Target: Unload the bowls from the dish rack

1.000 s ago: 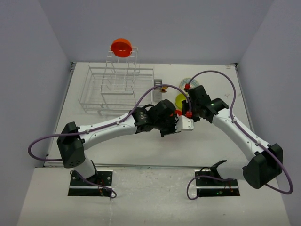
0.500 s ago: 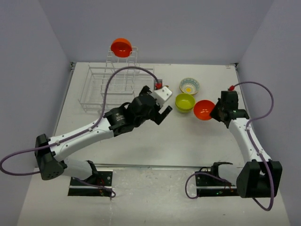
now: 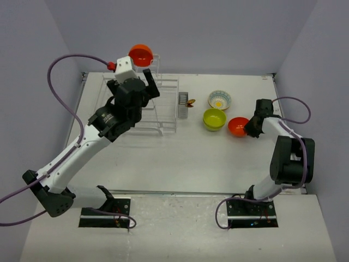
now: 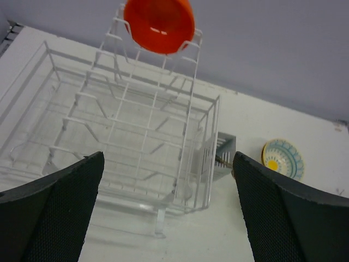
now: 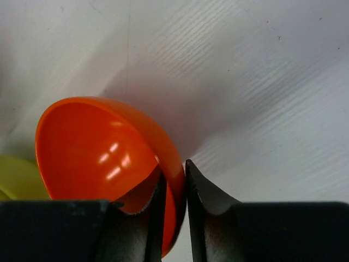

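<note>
The robot will next move its open left gripper outward, turning it, to straddle the side of the orange bowl's rim nearer the basket, while the orange bowl's opening faces the robot atop the rack.
One orange bowl (image 3: 140, 54) stands on edge atop the tall tier of the white wire dish rack (image 3: 136, 103). My left gripper (image 3: 143, 83) hovers just in front of and below it, open and holding nothing. The left wrist view looks between the wide-apart fingers (image 4: 54, 207) at that bowl (image 4: 159, 24) and the rack (image 4: 131, 131). A second orange bowl (image 3: 237, 126) sits low at the table beside a lime-green bowl (image 3: 214, 119). My right gripper (image 3: 249, 127) is starting to open around its rim. A flower-patterned bowl (image 3: 219, 99) lies behind them.
A grey cutlery basket (image 3: 183, 105) hangs on the rack's right end, seen also in the left wrist view (image 4: 221, 153). The flower-patterned bowl (image 4: 282, 158) shows at the right of that view. The green bowl's edge (image 5: 16, 177) touches the left of the right wrist view.
My left gripper opened and swung from mid-table back up to the rack. The right gripper carried the orange bowl rightward and lowered it beside the green bowl.
</note>
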Robot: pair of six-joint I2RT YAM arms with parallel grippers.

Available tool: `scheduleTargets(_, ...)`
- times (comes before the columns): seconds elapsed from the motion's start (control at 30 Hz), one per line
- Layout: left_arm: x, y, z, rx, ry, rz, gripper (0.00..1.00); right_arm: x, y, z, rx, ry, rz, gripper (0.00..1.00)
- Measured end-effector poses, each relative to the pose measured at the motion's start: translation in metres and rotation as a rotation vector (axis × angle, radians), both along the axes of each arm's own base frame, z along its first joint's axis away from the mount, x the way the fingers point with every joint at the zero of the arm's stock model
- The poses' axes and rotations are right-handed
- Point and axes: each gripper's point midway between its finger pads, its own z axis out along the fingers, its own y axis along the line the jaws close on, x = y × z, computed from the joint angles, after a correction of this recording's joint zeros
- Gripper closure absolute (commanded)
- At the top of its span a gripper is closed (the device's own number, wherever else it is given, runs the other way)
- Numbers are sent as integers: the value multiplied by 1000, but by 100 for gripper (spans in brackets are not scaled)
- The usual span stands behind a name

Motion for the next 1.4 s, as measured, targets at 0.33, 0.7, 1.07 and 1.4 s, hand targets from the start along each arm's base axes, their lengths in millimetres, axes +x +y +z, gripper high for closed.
scheduleTargets(0.33,75,63,94,-227,-152,181,0,8,4,26,37,-106,-22,10)
scheduleTargets(0.7,161,45,34,-465,-34,133,0,-41,9,209,-39,-651,29,1)
scheduleTargets(1.07,226,11,-20,-658,-4,160,4,-69,62,205,123,-696,275,1)
scheduleTargets(1.4,260,21,-43,-687,-63,206,31,-84,77,223,146,-766,356,1)
